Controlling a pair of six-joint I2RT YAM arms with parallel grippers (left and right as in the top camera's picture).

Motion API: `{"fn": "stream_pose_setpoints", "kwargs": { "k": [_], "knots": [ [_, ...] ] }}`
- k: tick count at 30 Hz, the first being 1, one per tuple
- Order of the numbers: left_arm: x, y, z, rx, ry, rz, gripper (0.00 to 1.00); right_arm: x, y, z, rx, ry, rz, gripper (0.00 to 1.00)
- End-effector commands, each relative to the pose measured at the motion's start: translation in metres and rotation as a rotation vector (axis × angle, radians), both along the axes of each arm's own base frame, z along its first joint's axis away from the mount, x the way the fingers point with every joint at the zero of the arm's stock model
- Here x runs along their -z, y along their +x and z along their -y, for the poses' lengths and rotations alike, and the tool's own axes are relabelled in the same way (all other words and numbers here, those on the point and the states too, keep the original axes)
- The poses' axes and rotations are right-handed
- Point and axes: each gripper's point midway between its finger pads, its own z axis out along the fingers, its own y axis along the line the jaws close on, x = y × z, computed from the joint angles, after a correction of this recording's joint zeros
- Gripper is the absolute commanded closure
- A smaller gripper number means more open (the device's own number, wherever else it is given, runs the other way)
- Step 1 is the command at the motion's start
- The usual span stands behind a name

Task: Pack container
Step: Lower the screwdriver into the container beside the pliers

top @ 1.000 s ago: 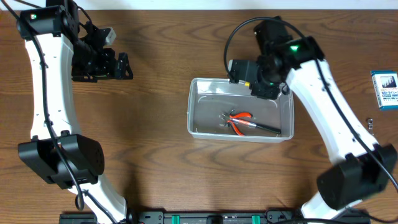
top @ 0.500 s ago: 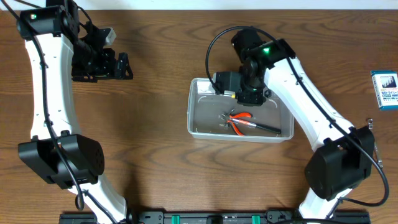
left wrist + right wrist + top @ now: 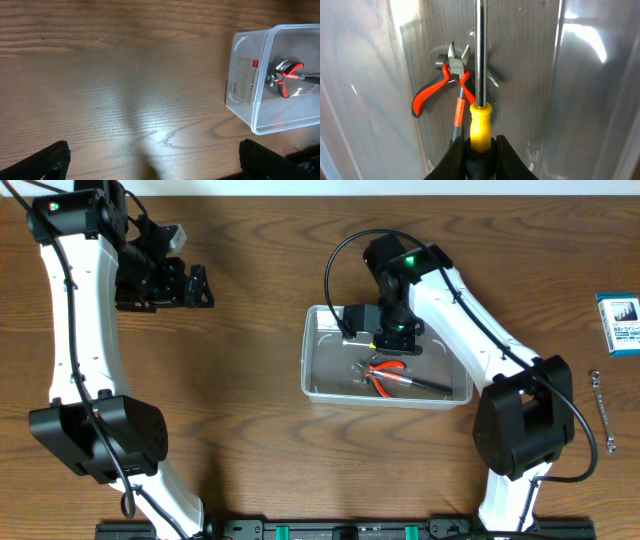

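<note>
My right gripper lowers the yellow-handled screwdriver into the container (image 3: 318, 375) next, easing slightly toward its labelled side, and releases it beside the pliers, because the container's bare bottom shows there.
The clear plastic container (image 3: 318, 375) sits at the table's middle; it also shows in the left wrist view (image 3: 250, 85) and fills the right wrist view (image 3: 590, 90). Inside lie red-handled pliers (image 3: 387, 366) (image 3: 437, 92) and a dark tool with an orange collar (image 3: 415, 383) (image 3: 459, 112). My right gripper (image 3: 385, 332) (image 3: 480, 142) hangs over the container's far left part, shut on a yellow-handled screwdriver (image 3: 479, 60) whose metal shaft points out over the pliers. My left gripper (image 3: 200, 285) (image 3: 155, 162) is open and empty over bare table at the far left.
A blue-and-white card pack (image 3: 620, 323) lies at the right edge. A metal wrench (image 3: 603, 410) lies on the table below it, near the right arm's base. The container's labelled left wall (image 3: 243, 77) faces the left gripper.
My right arm has swung left and down over the container with the screwdriver, uncovering the wrench at the right. The left arm has not moved.
</note>
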Motion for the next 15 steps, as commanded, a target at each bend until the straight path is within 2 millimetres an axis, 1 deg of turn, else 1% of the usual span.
{"fn": "stream_pose_setpoints", "kwargs": {
  "k": [1, 9, 15],
  "knots": [
    [0.002, 0.000, -0.001, 0.005, 0.008, -0.009, 0.02, 0.011, -0.004, -0.005, -0.020, 0.008, -0.036, 0.99],
    [0.002, 0.000, -0.001, 0.005, 0.008, -0.009, 0.02, 0.035, 0.000, -0.005, -0.015, -0.008, -0.070, 0.99],
    [0.002, 0.000, -0.001, 0.005, 0.008, -0.009, 0.02, 0.040, 0.001, -0.005, -0.013, -0.011, -0.073, 0.99]
  ]
}}
